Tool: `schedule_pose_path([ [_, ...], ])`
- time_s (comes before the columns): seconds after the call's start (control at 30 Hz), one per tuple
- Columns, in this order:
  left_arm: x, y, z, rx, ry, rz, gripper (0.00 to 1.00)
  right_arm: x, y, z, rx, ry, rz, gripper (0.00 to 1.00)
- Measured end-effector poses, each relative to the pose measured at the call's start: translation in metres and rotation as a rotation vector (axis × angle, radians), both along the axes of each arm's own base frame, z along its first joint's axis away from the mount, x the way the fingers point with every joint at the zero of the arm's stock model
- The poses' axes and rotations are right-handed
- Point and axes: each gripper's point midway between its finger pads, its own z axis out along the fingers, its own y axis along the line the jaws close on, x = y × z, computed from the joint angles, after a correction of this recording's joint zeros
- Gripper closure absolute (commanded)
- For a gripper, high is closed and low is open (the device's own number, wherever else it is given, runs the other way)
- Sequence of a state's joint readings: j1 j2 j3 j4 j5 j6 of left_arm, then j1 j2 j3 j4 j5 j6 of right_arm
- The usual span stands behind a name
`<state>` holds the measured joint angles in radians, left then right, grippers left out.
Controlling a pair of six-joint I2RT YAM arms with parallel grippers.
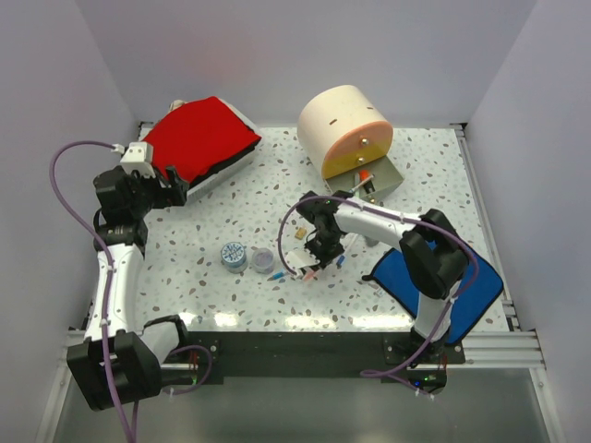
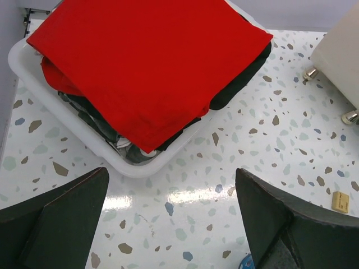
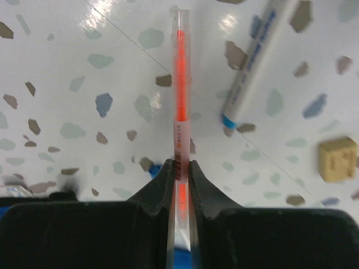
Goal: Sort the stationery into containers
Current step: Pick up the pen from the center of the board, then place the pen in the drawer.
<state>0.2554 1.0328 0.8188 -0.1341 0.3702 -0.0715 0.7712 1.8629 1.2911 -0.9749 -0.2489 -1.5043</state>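
The drawer stands pulled out, so my right gripper will rise, carry the thin clear pen outward over the grey drawer point(image 1: 381, 177) and release it.
My right gripper point(image 1: 319, 247) is shut on a thin clear pen with an orange core point(image 3: 179, 106), low over the table; the grip shows in the right wrist view point(image 3: 179, 168). A white marker with a blue band point(image 3: 252, 61) and a tiny tan cube point(image 3: 338, 159) lie beside it. The blue-patterned tape roll point(image 1: 234, 256) and purple roll point(image 1: 262, 260) sit left of that gripper. My left gripper point(image 1: 175, 187) is open and empty in front of the white case with the red top point(image 1: 199, 138), seen close up in the left wrist view point(image 2: 146, 67). The cream drum point(image 1: 343, 129) stands behind.
A grey drawer point(image 1: 380, 185) stands pulled out of the drum's front with a small orange item in it. The flat blue cloth point(image 1: 434, 281) lies at the front right under the right arm. Several small items lie around the right gripper. White walls close in the table.
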Motion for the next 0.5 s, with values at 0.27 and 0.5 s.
schedule_pose_path([
  [0.27, 0.000, -0.003, -0.007, -0.028, 0.002, -0.003, 0.00, 0.060, 0.004, 0.108, 0.157, -0.211, -0.094, 1.00],
  [0.5, 0.003, -0.006, -0.002, -0.048, -0.021, -0.010, 0.00, 0.130, -0.048, 0.125, 0.125, -0.299, -0.285, 1.00],
])
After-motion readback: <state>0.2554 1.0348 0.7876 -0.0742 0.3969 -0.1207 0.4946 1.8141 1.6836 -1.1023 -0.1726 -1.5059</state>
